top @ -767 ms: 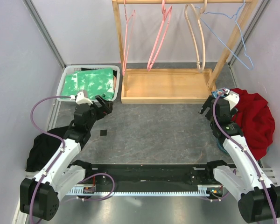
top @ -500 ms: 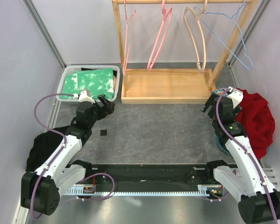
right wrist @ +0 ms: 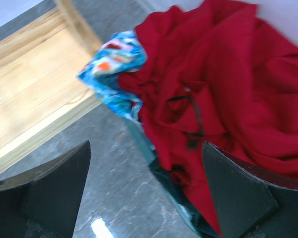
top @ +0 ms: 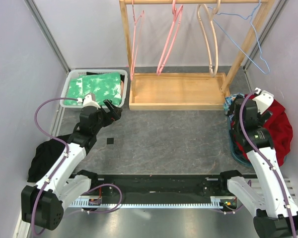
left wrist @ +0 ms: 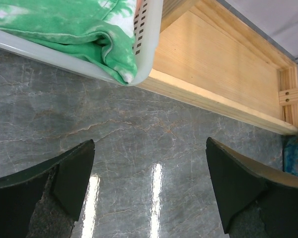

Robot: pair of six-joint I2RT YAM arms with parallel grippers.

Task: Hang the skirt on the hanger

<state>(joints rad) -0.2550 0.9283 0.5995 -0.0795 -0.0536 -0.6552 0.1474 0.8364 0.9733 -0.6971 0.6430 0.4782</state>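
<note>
The red fold with the dark strip point(right wrist: 196, 121) is below my right gripper, on the right in the wrist view, so the gripper will lower toward that side onto the fold.
A red garment point(top: 274, 125) lies heaped at the right edge of the table, in a teal basket, with a blue patterned cloth point(right wrist: 114, 64) beside it. I cannot tell which piece is the skirt. Pink hangers point(top: 169, 42), a beige hanger point(top: 208, 42) and a blue wire hanger point(top: 256, 44) hang from the wooden rack. My right gripper point(right wrist: 146, 148) is open, its fingers on either side of the near edge of the red garment point(right wrist: 228, 74), holding nothing. Over bare table in front of the basket, my left gripper point(left wrist: 149, 148) is open and empty.
A white basket point(top: 68, 85) with a green mottled cloth point(top: 97, 87) stands at the back left, next to the rack's wooden base tray point(top: 176, 91). A black garment point(top: 44, 156) lies at the left edge. A small black square point(top: 110, 142) sits on the grey tabletop.
My right arm has swung to the right, from the corner of the wooden base towards the red pile. The left arm has barely shifted. Both grippers stayed open.
</note>
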